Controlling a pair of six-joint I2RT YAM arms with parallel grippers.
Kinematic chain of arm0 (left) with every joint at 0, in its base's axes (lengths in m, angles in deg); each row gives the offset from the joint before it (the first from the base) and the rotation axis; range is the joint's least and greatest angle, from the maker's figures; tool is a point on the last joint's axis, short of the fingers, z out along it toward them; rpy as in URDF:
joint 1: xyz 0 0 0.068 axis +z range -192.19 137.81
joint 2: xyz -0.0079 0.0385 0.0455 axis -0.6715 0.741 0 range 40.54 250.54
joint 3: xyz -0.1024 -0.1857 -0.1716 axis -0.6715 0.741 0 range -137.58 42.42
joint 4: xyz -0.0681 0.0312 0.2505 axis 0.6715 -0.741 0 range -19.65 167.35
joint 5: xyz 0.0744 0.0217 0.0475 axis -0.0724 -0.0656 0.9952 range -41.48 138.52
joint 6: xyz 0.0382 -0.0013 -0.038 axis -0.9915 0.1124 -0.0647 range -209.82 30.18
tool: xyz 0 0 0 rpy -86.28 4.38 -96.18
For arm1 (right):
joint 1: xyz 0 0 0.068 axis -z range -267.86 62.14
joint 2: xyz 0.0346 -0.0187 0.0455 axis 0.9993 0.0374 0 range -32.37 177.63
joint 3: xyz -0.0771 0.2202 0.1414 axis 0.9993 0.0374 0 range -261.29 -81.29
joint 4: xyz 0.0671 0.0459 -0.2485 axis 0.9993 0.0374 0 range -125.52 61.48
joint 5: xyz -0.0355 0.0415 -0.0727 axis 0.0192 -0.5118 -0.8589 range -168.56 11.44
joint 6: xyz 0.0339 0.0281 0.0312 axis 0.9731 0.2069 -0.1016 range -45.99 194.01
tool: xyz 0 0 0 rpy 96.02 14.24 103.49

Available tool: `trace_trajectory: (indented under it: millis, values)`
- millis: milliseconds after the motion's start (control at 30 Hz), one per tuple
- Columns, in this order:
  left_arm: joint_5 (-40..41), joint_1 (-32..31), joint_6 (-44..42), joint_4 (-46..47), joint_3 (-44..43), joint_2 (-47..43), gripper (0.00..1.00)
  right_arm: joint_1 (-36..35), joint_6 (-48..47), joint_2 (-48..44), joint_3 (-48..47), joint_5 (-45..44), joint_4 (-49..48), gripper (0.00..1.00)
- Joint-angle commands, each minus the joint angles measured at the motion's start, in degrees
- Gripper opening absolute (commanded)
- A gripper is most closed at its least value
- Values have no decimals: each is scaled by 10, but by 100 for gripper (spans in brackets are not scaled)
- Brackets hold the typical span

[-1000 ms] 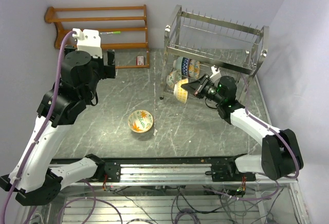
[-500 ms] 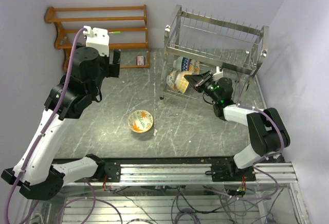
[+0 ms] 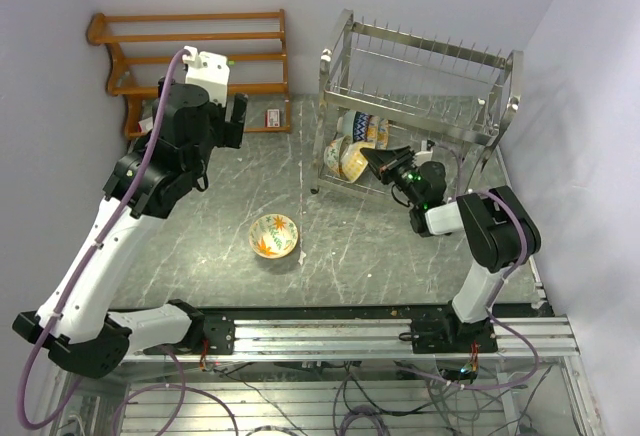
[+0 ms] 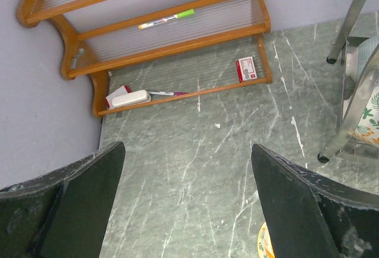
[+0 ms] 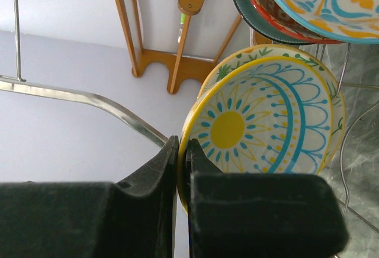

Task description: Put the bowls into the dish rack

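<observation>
The yellow-teal bowl already stands on edge beside its neighbor, so next I need to lower my right gripper slightly toward the wires of the dish rack's lower shelf and release the bowl's rim.
My right gripper (image 3: 372,159) (image 5: 182,145) is shut on the rim of the yellow-teal bowl (image 5: 266,122) and holds it on edge inside the lower tier of the silver dish rack (image 3: 420,66), against two other bowls (image 3: 362,128) there. In the right wrist view a blue-orange bowl (image 5: 314,3) stands above it. An orange-leaf bowl (image 3: 273,235) lies face up on the table in front of the rack. My left gripper (image 3: 225,121) (image 4: 186,169) is open and empty, high above the table near the wooden shelf.
A brown wooden slatted shelf (image 3: 200,46) stands at the back left with a marker (image 4: 167,19), a small red box (image 4: 245,68) and an eraser (image 4: 130,98) on it. Walls close in on the left, the back and the right.
My right gripper has pushed the yellow-teal bowl further into the rack's lower tier. My left arm has swung up and to the right, toward the wooden shelf.
</observation>
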Motion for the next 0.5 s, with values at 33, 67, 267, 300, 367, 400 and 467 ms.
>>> trace_trajectory:
  millis: [33, 67, 267, 300, 367, 400, 467]
  values:
    - [-13, -4, -4, 21, -19, 2, 99, 11, 38, 28, -6, 0, -103, 0]
    - [-13, -4, -3, 21, -18, 1, 99, 13, 46, 39, -4, 2, -114, 0]
    - [-13, -4, -5, 18, -12, -5, 99, 18, 63, 94, 0, 14, -146, 0]
    - [-13, -4, -5, 18, -10, -5, 99, 20, 59, 101, -4, 21, -144, 0]
    - [-15, -4, -6, 18, -8, -6, 99, 21, 42, 107, -13, 34, -130, 0]
    - [-15, -4, -6, 18, -8, -6, 99, 20, 36, 106, -16, 36, -121, 0]
    - [-17, -4, -6, 19, -8, -6, 99, 22, 23, 101, -20, 42, -99, 4]
